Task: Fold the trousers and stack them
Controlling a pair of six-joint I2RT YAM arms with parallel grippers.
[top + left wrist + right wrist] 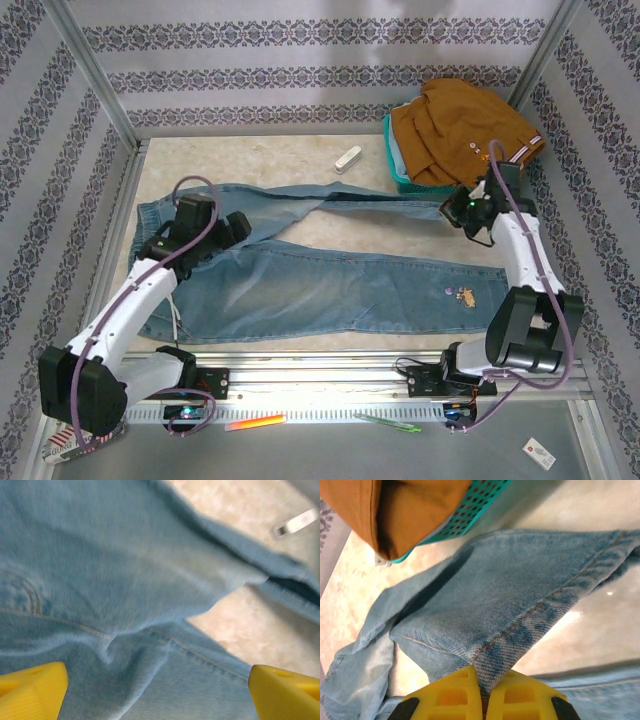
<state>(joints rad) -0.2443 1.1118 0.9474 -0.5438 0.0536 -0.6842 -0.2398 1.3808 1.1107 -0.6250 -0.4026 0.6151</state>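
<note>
I need to carry the upper leg's hem back and down over the near leg next with my right gripper. Then I release the hem.
The light blue denim trousers lie spread on the table, with the waistband at the left and both legs running right. My left gripper hovers over the crotch area. In the left wrist view it is open, its yellow fingertips wide apart above the wrinkled denim. My right gripper is at the far end of the upper leg, beside the basket. In the right wrist view it is shut on the hem of that trouser leg.
A teal basket holding a brown garment stands at the back right, close to the right gripper. A small white object lies behind the trousers. A metal rail runs along the near edge, and patterned walls enclose the table.
</note>
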